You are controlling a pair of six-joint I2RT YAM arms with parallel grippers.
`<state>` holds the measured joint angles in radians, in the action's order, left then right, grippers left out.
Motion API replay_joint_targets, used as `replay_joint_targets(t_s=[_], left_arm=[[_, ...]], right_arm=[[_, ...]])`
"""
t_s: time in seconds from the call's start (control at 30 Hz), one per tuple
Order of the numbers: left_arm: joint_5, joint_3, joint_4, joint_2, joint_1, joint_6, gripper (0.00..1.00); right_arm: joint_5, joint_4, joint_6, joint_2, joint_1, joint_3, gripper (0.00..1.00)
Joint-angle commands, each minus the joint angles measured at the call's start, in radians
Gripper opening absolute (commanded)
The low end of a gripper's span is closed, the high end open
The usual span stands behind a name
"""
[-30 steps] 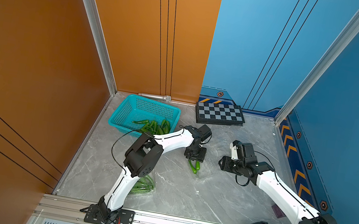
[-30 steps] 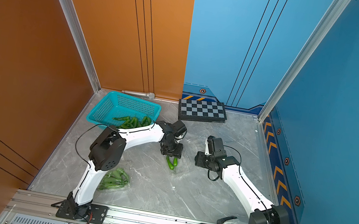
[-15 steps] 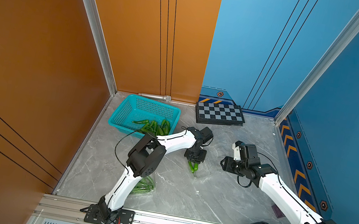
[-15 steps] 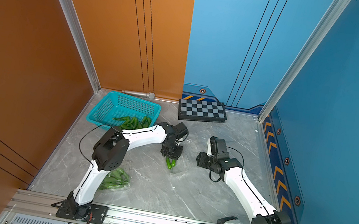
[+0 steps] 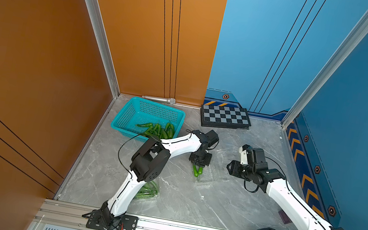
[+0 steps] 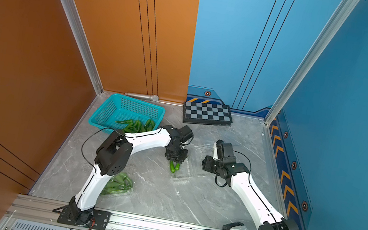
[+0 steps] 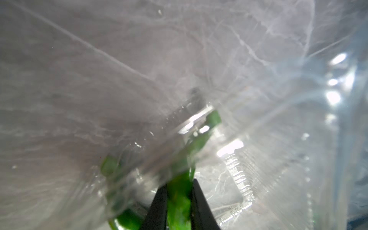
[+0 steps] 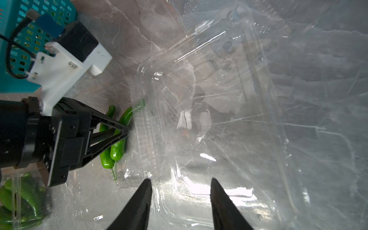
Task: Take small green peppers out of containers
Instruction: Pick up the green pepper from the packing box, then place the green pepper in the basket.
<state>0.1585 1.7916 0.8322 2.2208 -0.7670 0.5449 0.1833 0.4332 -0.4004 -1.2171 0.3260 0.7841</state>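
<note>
My left gripper carries the pepper up and outward over the peppers in the teal basket next and releases it there, since other peppers already lie inside.
An open clear container (image 5: 212,174) (image 6: 187,170) lies mid-table with two small green peppers (image 5: 196,170) (image 6: 174,166) at its left edge. My left gripper (image 5: 197,165) (image 6: 175,161) points down onto them. In the left wrist view its jaws (image 7: 179,182) are shut on a pepper (image 7: 179,199). The right wrist view shows that gripper (image 8: 127,129) over the peppers (image 8: 117,149). My right gripper (image 5: 228,167) (image 8: 181,179) is open over the clear container (image 8: 219,119), its fingers apart with nothing between them. A closed container (image 5: 147,191) (image 6: 118,184) full of peppers lies by the left arm.
A teal basket (image 5: 137,110) (image 6: 115,106) with several peppers stands at the back left. A checkerboard (image 5: 225,116) lies at the back, a silver microphone (image 5: 159,99) against the orange wall. A small dark patch (image 5: 285,218) lies near the right arm.
My left gripper has shut on a pepper at the open container's edge. The right arm has barely moved and its jaws narrowed slightly.
</note>
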Motion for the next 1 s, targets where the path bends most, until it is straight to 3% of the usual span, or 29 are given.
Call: replay_joint_targets(t_s=[0.0, 0.5, 0.67, 0.97], left_arm=[[-0.016, 0.011, 0.028, -0.089, -0.001, -0.021, 0.04], [0.038, -0.055, 0.026, -0.311, 0.039, -0.035, 0.02], [0.033, -0.073, 0.024, -0.399, 0.123, -0.058, 0.03], [0.052, -0.093, 0.026, -0.482, 0.38, -0.11, 0.04]], right_arm=[[0.018, -0.019, -0.012, 0.0, -0.008, -0.001, 0.49], [0.033, -0.049, -0.026, -0.07, -0.019, 0.041, 0.49], [0.046, -0.063, -0.032, -0.093, -0.019, 0.056, 0.49], [0.073, -0.073, -0.034, -0.132, -0.007, 0.09, 0.49]])
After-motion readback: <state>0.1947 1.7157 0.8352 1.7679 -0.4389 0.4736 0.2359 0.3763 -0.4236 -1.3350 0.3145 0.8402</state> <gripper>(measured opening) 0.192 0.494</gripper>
